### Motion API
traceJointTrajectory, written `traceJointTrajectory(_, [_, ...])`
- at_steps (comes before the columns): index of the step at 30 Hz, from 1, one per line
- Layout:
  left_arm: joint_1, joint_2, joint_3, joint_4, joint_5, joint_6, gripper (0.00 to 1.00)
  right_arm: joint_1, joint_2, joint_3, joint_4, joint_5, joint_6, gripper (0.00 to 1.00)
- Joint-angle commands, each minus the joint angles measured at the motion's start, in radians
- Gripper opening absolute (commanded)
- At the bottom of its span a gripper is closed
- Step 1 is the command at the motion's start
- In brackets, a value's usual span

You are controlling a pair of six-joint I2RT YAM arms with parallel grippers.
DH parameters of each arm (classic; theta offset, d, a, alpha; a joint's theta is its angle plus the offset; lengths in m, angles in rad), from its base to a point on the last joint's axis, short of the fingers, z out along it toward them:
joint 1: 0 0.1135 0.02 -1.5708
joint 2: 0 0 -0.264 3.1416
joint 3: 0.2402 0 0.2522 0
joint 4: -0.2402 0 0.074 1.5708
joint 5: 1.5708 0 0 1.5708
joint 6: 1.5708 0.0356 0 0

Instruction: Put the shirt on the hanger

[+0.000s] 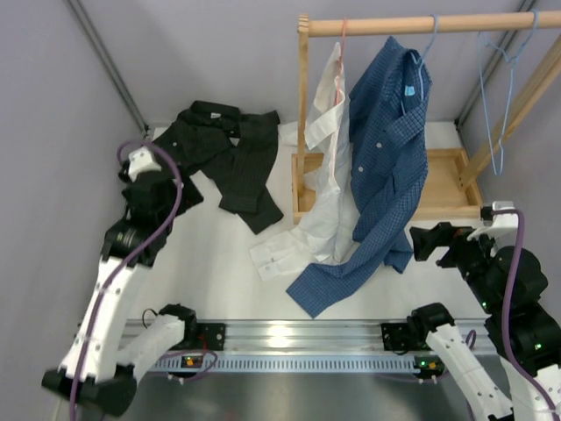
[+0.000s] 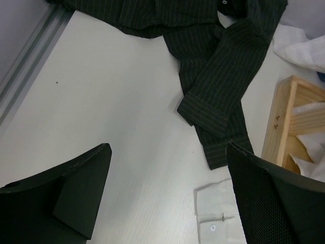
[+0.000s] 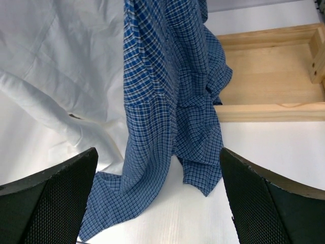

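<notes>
The fold (image 1: 206, 117) (image 2: 210, 5) is beside the black shirt's far collar. My left gripper should next move away from my base and down onto it.
The black shirt (image 1: 219, 149) lies crumpled on the table at the back left. In the left wrist view its sleeve (image 2: 218, 76) stretches towards the camera. The thin light-blue hanger (image 1: 500, 167) hangs empty from the wooden rod at the far right. My left gripper (image 1: 166, 195) is open and empty at the shirt's left edge. In its own view (image 2: 167, 152) the jaws stand wide over bare table, short of the sleeve cuff. My right gripper (image 1: 429, 241) is open and empty at the right, pointing at the hanging blue checked shirt (image 3: 162, 101); its jaws (image 3: 158, 152) are wide apart.
A wooden rack (image 1: 302, 114) with a tray-like base (image 1: 443, 206) stands at the back right. A white shirt (image 1: 324, 202) on a pink hanger and the blue checked shirt (image 1: 386, 158) hang from it and trail onto the table. A white cuff (image 2: 218, 213) lies near my left gripper.
</notes>
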Motion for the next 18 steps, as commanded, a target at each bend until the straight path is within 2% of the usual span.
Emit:
traceJointTrajectory(1, [0.002, 0.262, 0.157, 0.038, -0.119, -0.056, 0.97, 0.012, -0.002, -0.002, 0.08, -0.086, -0.003, 1.0])
traceJointTrajectory(3, [0.051, 0.396, 0.255, 0.045, -0.155, -0.053, 0.95, 0.012, -0.01, -0.016, 0.086, -0.114, 0.003, 1.0])
traceJointTrajectory(4, [0.08, 0.527, 0.362, 0.057, -0.137, -0.049, 0.94, 0.012, -0.013, -0.033, 0.095, -0.144, 0.006, 0.99])
traceJointTrajectory(5, [0.14, 0.589, 0.413, 0.076, -0.115, -0.021, 0.94, 0.012, -0.021, -0.039, 0.1, -0.155, 0.009, 1.0])
traceJointTrajectory(8, [0.217, 0.845, 0.638, 0.143, 0.033, 0.057, 0.93, 0.012, -0.028, -0.063, 0.103, -0.2, 0.008, 1.0])
traceJointTrajectory(9, [0.22, 0.908, 0.704, 0.148, 0.035, 0.069, 0.92, 0.012, -0.028, -0.069, 0.103, -0.218, 0.006, 1.0])
traceJointTrajectory(10, [0.22, 0.969, 0.836, 0.162, 0.044, 0.085, 0.91, 0.011, -0.028, -0.082, 0.104, -0.23, 0.006, 0.99])
traceJointTrajectory(11, [0.222, 1.09, 0.904, 0.188, 0.058, 0.109, 0.9, 0.012, -0.028, -0.088, 0.112, -0.243, 0.005, 0.99])
traceJointTrajectory(13, [0.222, 1.21, 1.037, 0.218, 0.077, 0.129, 0.9, 0.011, -0.028, -0.102, 0.115, -0.275, 0.005, 0.99])
traceJointTrajectory(14, [0.222, 1.272, 1.173, 0.228, 0.074, 0.146, 0.89, 0.011, -0.03, -0.115, 0.12, -0.283, 0.005, 0.99])
traceJointTrajectory(15, [0.22, 1.386, 1.232, 0.248, 0.071, 0.155, 0.88, 0.011, -0.031, -0.122, 0.124, -0.286, 0.011, 0.99])
traceJointTrajectory(17, [0.22, 1.482, 1.321, 0.298, 0.048, 0.191, 0.86, 0.011, -0.042, -0.142, 0.126, -0.283, 0.018, 1.0])
traceJointTrajectory(18, [0.222, 1.543, 1.341, 0.374, 0.032, 0.2, 0.85, 0.011, -0.047, -0.148, 0.126, -0.283, 0.029, 0.99])
